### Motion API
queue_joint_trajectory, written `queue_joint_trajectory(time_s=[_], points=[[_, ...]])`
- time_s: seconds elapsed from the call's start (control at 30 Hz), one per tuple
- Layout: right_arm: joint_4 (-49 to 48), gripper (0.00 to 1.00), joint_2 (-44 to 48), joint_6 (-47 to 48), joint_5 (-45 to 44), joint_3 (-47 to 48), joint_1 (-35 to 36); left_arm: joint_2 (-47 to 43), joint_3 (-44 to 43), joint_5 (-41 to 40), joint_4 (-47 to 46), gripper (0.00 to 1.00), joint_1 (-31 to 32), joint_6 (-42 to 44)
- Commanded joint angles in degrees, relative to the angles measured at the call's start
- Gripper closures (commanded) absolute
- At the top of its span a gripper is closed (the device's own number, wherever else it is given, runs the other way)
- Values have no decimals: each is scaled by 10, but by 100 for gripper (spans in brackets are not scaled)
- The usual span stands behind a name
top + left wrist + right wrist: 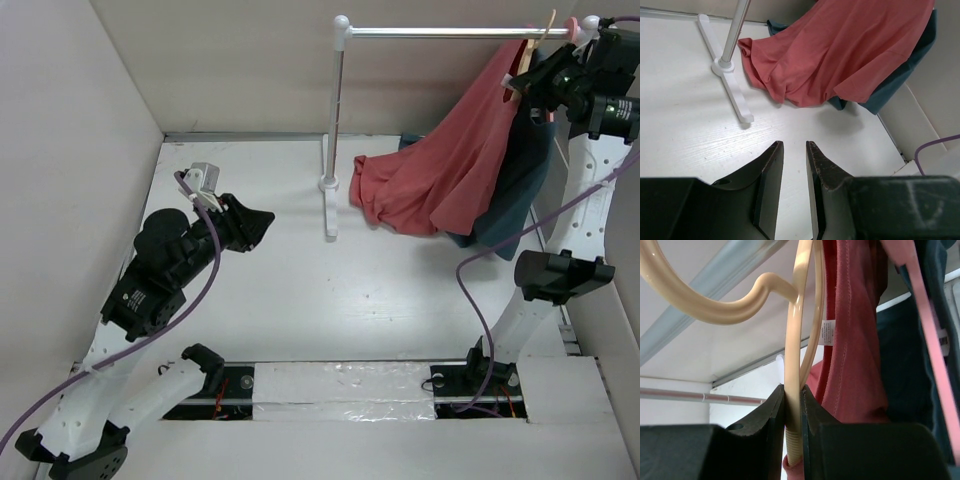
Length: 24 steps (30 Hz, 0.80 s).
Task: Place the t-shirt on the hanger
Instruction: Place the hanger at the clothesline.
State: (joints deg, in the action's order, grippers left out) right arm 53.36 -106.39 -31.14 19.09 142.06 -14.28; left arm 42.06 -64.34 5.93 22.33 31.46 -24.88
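The hanger's curved hook reaches over the rod [450, 32]. It comes down a little with my right gripper next and settles on the rod's end [546, 33], and then my right gripper releases the hanger's shoulder.
The red t-shirt [440, 160] hangs on the light tan hanger [524, 58] at the right end of the rack's rod [450, 32]; its lower part drapes onto the table. My right gripper [530, 85] is raised by the rod. In the right wrist view it [792, 390] is shut on the hanger's shoulder [792, 360], below the curved hook [735, 307], with the t-shirt [850, 350] beside it. My left gripper [258, 222] hovers high over the table's left side, open and empty [794, 146], well away from the t-shirt [840, 55].
A dark teal shirt [515, 190] hangs behind the red one on a pink hanger [925, 325]. The rack's white pole [338, 110] and foot [328, 205] stand mid-table, also in the left wrist view [732, 85]. Walls close in on the left and back.
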Motion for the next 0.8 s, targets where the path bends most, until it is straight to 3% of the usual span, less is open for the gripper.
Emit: queue_joint_trajectory(time_s=[0.0,0.27,0.73,0.77], points=[[-91,100,-7,-2,34,38,-13,0,9,2,-40,78,3,-4],[-110,100,-36,5,62,34,-33,2,19,0,-48,78,3,-17],[-168,100,10,31,44,-93,-33,25,10,-2,-55,77,3,-31],[-175,95,32,26,41,-126,-38,27,9,-3,-55,77,3,-32]])
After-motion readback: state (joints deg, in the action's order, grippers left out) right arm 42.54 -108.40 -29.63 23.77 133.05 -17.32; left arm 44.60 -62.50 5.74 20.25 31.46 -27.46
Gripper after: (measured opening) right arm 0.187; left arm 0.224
